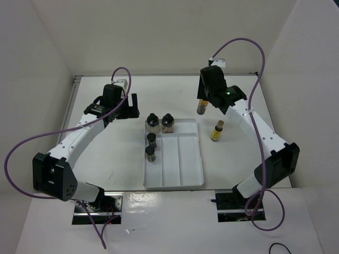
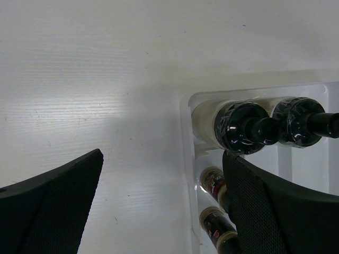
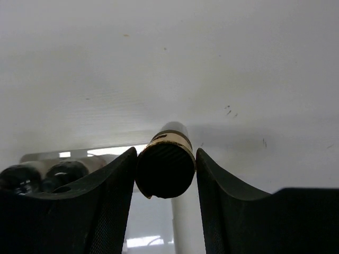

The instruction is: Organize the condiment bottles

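Observation:
The right gripper moves back over the tray [image 1: 183, 182] next, then down to release. The middle lane's empty far end lies below it, leftward in the top view.
The white divided tray [image 1: 183, 182] holds two wider black-capped bottles [image 1: 152, 121] [image 1: 168, 123] at its far left, with two short dark bottles [image 1: 151, 139] [image 1: 150, 153] in front of them in the left lane. A yellow bottle [image 1: 217, 130] stands on the table right of the tray. My right gripper [image 1: 203, 101] is shut on an amber bottle [image 1: 201, 109] beyond the tray's far right corner; in the right wrist view both fingers press its cap [image 3: 165, 169]. My left gripper [image 1: 130, 106] stands open over bare table beside the tray's far left corner [image 2: 188, 159].
White walls close in the table at the back and both sides. The tray's middle and right lanes [image 1: 188, 156] hold nothing. Purple cables loop above both arms.

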### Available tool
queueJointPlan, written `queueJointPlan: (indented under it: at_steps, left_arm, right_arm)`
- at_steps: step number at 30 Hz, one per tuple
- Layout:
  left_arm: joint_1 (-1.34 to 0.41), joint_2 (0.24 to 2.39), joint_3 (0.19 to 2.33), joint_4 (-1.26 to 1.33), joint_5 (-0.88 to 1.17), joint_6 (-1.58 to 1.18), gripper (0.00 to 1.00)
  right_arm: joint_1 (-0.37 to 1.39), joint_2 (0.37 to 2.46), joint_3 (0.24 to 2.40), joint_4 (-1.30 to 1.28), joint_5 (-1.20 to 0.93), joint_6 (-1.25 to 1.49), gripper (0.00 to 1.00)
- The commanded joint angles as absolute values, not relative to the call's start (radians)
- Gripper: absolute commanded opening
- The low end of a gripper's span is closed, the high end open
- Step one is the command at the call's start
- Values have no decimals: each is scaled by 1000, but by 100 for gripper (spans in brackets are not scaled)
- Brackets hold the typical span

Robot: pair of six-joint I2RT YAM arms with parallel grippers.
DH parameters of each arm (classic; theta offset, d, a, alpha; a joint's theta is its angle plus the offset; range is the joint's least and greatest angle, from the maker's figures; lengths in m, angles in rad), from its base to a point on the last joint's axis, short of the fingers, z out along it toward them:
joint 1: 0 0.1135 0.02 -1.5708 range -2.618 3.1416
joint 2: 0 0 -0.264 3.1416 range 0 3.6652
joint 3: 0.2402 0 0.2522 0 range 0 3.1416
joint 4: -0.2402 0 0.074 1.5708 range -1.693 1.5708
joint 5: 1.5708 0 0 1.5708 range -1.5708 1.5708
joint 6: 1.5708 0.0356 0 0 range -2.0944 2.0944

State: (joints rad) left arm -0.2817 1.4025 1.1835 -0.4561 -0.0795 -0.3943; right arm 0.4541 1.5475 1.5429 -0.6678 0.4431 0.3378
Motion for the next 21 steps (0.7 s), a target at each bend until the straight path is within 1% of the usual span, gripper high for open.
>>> queueJointPlan:
  at_steps: [1, 5, 12, 15, 18, 21]
  left_arm:
    - [-276, 1356, 1181, -437, -87, -380, 99]
    - [-276, 1347, 1172, -428, -87, -380, 99]
    - [-276, 1347, 1172, -428, -87, -380, 99]
    - [-276, 1356, 1172, -428, -87, -380, 99]
    - [-276, 1356, 1172, -428, -87, -380, 99]
    - [-276, 1365, 1172, -428, -87, -380, 99]
  right_arm:
    - [483, 1471, 1615, -722, 497, 356, 0]
    - [494, 1506, 1595, -759, 497, 382, 0]
    - [610, 1464, 1546, -792, 488, 451, 0]
    - [641, 1430, 1480, -792, 488, 491, 0]
    - [655, 1404, 1407, -767, 445, 522, 0]
    - [687, 1375, 1376, -758, 425, 555, 0]
